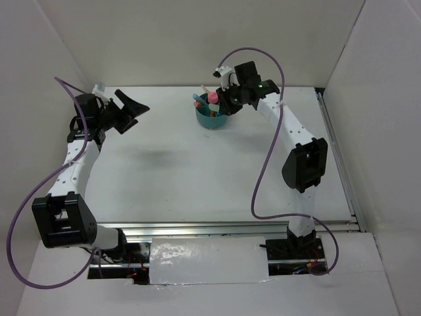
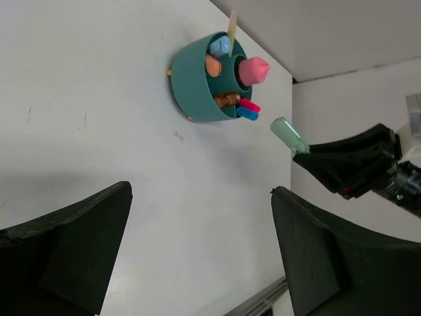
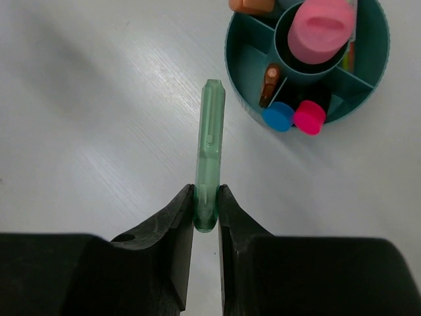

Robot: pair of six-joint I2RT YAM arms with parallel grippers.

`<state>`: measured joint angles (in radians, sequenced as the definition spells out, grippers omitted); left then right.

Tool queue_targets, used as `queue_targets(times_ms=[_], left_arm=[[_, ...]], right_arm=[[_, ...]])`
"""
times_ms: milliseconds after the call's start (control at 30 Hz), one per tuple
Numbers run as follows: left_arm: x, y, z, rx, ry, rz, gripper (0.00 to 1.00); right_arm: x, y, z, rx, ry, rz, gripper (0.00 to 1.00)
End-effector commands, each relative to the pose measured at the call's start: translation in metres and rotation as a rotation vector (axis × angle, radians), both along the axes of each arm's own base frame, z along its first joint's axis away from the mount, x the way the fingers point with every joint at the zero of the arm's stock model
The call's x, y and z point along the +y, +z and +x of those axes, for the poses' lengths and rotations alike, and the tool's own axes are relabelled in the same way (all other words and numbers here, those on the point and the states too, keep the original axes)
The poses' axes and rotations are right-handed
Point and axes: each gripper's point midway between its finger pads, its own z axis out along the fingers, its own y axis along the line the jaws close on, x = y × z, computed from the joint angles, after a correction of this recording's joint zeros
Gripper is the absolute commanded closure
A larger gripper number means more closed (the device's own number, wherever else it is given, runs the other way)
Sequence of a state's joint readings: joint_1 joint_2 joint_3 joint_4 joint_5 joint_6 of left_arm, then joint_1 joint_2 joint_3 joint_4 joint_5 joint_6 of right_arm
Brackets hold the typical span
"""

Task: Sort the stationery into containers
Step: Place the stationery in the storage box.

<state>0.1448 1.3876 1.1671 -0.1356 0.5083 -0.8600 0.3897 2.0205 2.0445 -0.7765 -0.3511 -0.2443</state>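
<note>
My right gripper will next move down and toward the teal container to bring the mint green pen (image 3: 209, 151) over it. The container's section with the brown stub (image 3: 253, 72) in it still has room.
The round teal container (image 1: 210, 122) stands at the back middle of the table with several pieces of stationery in it. A fat pink one (image 3: 321, 29) fills its centre well. A blue cap (image 3: 277, 116), a magenta cap (image 3: 309, 117) and a brown stub (image 3: 270, 82) sit in outer compartments. My right gripper (image 3: 206, 197) is shut on the end of a mint green pen (image 3: 209, 151), held in the air just beside the container (image 3: 231, 52), pen pointing away from the fingers. My left gripper (image 2: 200, 191) is open and holds nothing, far left of the container (image 2: 194, 92).
White walls enclose the table on the left, back and right. A metal rail (image 1: 237, 229) runs along the near edge. The right arm's elbow (image 1: 305, 163) hangs over the right side of the table.
</note>
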Motion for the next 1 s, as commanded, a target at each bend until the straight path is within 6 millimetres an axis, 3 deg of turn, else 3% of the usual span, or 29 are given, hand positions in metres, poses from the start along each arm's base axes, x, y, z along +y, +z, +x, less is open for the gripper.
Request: queue_targets(times_ms=[0,200,433,567,967], left_arm=[[-0.013,0.021,0.002,-0.129,-0.117,0.044,0.01],[-0.016,0.015,0.000,-0.111,-0.129,0.025,0.01],[-0.021,0.022,-0.004,-0.145,-0.128,0.083,0.01],[-0.021,0.016,-0.006,-0.127,-0.125,0.076,0.01],[-0.022,0.010,-0.004,-0.109,-0.130,0.067,0.01]], right_arm=[[-0.001,-0.011,-0.012,0.026,0.085,-0.085,1.00],[0.010,-0.030,-0.014,0.024,0.145,-0.159,1.00],[0.012,-0.028,0.012,-0.022,0.049,-0.158,1.00],[0.016,-0.029,0.024,-0.043,0.001,-0.167,1.00],[0.033,-0.037,0.037,-0.084,-0.001,-0.181,1.00]])
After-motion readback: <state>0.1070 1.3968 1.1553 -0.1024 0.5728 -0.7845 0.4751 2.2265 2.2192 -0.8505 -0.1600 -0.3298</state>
